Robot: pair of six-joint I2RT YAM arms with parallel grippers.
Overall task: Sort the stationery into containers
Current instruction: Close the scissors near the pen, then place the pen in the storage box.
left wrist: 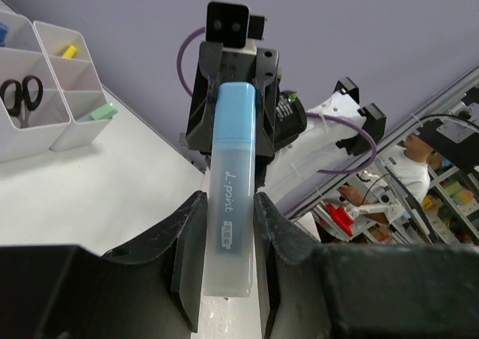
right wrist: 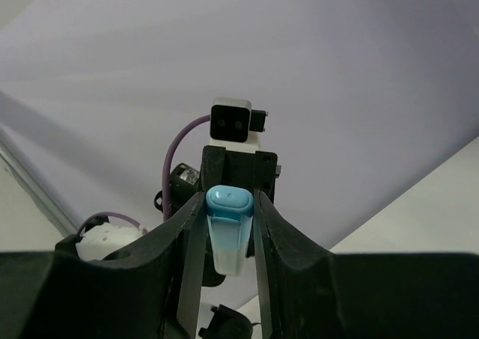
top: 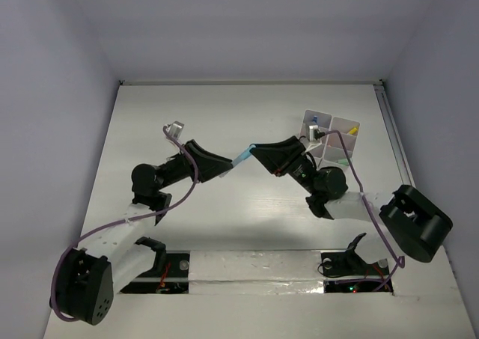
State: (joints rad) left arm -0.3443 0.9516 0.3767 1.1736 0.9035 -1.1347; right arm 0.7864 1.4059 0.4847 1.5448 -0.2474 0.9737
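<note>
I will move over to the mint eraser's roomy compartment (top: 339, 159), tilt down and let go of the marker (top: 242, 159), because that compartment is below my right gripper and to its right in the top view.
A light blue marker (top: 242, 159) hangs above the table's middle, held at both ends. My left gripper (top: 228, 167) is shut on its pale body (left wrist: 230, 227), and my right gripper (top: 257, 150) is shut on its blue cap end (right wrist: 230, 202). The two grippers face each other nose to nose. The white divided containers (top: 330, 138) stand at the back right, just behind the right gripper. In the left wrist view they (left wrist: 45, 122) hold black-handled scissors (left wrist: 20, 98), a yellow-tipped pen (left wrist: 69, 52) and a mint eraser (left wrist: 101, 112).
Purple cables loop from both wrists. The right arm's wrist (top: 329, 182) sits just in front of the containers. A metal rail (top: 393, 133) runs along the table's right edge. White walls close in the back and both sides.
</note>
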